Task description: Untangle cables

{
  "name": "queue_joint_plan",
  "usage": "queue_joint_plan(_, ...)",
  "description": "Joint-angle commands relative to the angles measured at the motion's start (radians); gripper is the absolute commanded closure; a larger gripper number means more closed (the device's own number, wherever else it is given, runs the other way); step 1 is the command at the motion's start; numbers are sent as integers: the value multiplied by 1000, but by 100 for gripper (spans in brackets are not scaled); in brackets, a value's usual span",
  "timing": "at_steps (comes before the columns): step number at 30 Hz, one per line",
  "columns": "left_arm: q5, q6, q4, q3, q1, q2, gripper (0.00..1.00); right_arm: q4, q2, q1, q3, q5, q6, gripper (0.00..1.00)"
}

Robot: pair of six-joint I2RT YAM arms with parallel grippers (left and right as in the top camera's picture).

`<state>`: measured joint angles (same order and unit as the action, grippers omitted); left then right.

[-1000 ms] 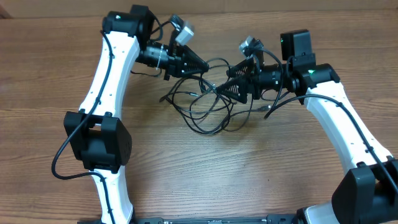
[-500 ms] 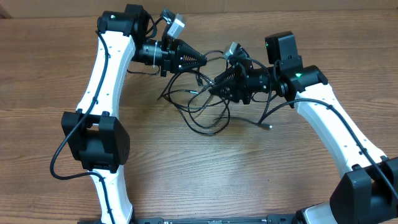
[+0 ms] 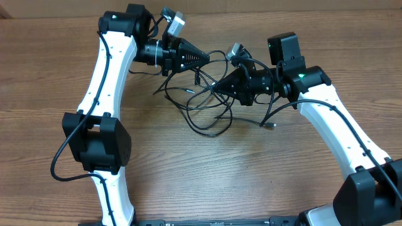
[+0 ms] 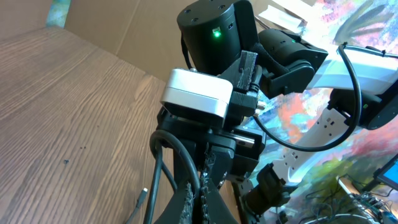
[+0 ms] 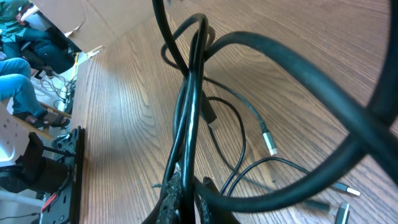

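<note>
My left gripper has the cord and will sink leftward in the overhead view, tilt down and release it, as bare wood (image 3: 147,83) beside the tangle lies that way.
The cables (image 3: 202,100) are thin black cords lying in loose, crossing loops on the wooden table between my two arms. My left gripper (image 3: 206,58) hangs at the tangle's upper edge, shut on a cable strand (image 4: 163,163) that runs up between its pads. From the right, my right gripper (image 3: 218,85) is shut on a lifted strand (image 5: 189,112) in the middle of the tangle. Silver-tipped plug ends (image 5: 269,142) lie loose on the wood below it. One more plug end (image 3: 270,126) rests to the right of the loops.
My right arm's black wrist (image 4: 214,31) fills the left wrist view close ahead, so both grippers are only a short way apart. White arm links (image 3: 103,75) flank the tangle. Cardboard (image 3: 264,5) lines the far table edge. The table's left edge (image 5: 74,155) borders clutter.
My right gripper has shut on a strand after moving a little left into the tangle. The left gripper has shifted slightly up and left, still shut, pulling the loops with it.
</note>
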<state>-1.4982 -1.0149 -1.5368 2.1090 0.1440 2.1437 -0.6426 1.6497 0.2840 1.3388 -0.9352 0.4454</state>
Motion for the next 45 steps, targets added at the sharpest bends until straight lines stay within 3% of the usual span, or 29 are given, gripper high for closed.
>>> queue_joint_plan(1,-82,-16,16,13,0,0,96,-7,-3,3,9,3,-3,96)
queue_joint_plan(4,-82,-16,24,13,0,-1,95,-14,-3,3,9,3,-2,92)
queue_joint_plan(5,-81,-17,24,13,1,0,96,-14,-3,3,9,0,-2,76)
queue_joint_plan(6,-77,-17,26,13,1,-1,96,-12,-3,3,9,-1,-2,50)
queue_joint_plan(8,-54,-17,33,13,1,0,96,-6,-3,3,9,-1,-2,39)
queue_joint_plan(11,-47,-17,35,13,2,0,96,2,-3,3,9,-36,-2,30)
queue_joint_plan(21,-82,-17,34,13,18,0,96,35,-3,3,9,-54,-2,34)
queue_joint_plan(26,-82,-17,41,13,41,-1,96,35,-3,3,9,-54,-3,64)
queue_joint_plan(28,-82,-17,47,13,42,-1,96,35,-3,3,9,-54,-3,68)
queue_joint_plan(29,-82,-17,47,13,42,0,96,35,-3,3,9,-53,-2,68)
queue_joint_plan(31,-82,-17,46,13,42,0,96,35,-3,3,9,-53,-2,45)
queue_joint_plan(32,-82,-17,46,13,42,-1,96,35,-3,3,9,-53,-2,44)
queue_joint_plan(34,-82,-17,47,13,42,0,95,35,-3,3,9,-53,-2,56)
queue_joint_plan(35,-82,-17,46,13,42,0,96,35,-3,3,9,-53,-2,76)
queue_joint_plan(37,-82,-17,46,13,40,0,96,35,-3,3,9,-53,-2,96)
queue_joint_plan(45,-82,-13,79,13,30,-1,96,26,-3,3,9,0,-2,96)
